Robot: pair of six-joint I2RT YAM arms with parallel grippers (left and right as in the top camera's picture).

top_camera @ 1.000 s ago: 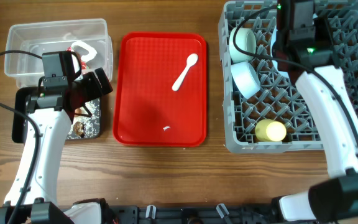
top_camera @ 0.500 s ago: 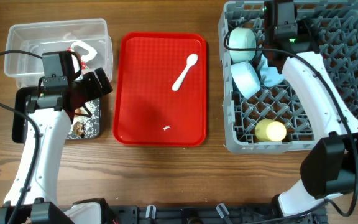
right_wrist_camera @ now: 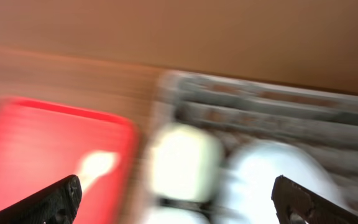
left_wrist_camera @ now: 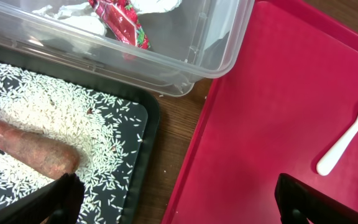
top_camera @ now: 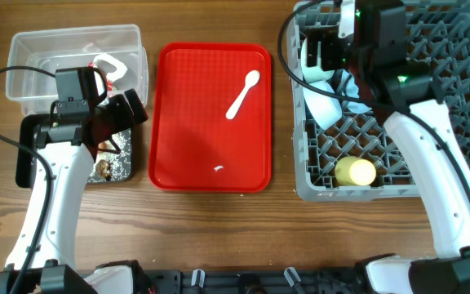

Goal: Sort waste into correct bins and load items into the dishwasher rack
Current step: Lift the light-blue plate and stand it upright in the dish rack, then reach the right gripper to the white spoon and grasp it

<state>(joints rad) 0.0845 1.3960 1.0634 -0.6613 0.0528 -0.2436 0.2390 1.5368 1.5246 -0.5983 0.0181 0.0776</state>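
Observation:
The white spoon is still on the red tray, so my right gripper will next move from the rack down to its handle near the scoop [top_camera: 244,92] [right_wrist_camera: 90,176].
My left gripper [top_camera: 123,114] [left_wrist_camera: 182,205] hangs open over the gap between the shallow black tray [top_camera: 29,139] [left_wrist_camera: 146,134] and the red tray [top_camera: 186,155]. The black bin holds rice [left_wrist_camera: 55,112] and a carrot-like stick [left_wrist_camera: 23,146]. A red-and-white wrapper [top_camera: 108,67] [left_wrist_camera: 120,22] lies in the clear tub [top_camera: 72,41] [left_wrist_camera: 216,43]. On the red tray lie the white spoon [top_camera: 243,94] [left_wrist_camera: 347,146] and a paper scrap [top_camera: 219,169]. My right gripper [top_camera: 325,47] [right_wrist_camera: 179,202] is open above the dishwasher rack [top_camera: 455,82], over two bowls [top_camera: 323,108] [right_wrist_camera: 185,162]. The plate [top_camera: 354,91] and yellow cup [top_camera: 355,171] sit in the rack.
The right wrist view is smeared by motion; red tray [right_wrist_camera: 42,149] and rack [right_wrist_camera: 260,106] show only as blurs. Bare wooden table [top_camera: 219,237] runs along the front. The rack's upright pegs stand close under my right arm.
My right gripper has opened and swung left to the rack's back left corner, leaving the pale blue plate beside the bowls. The left arm has not moved.

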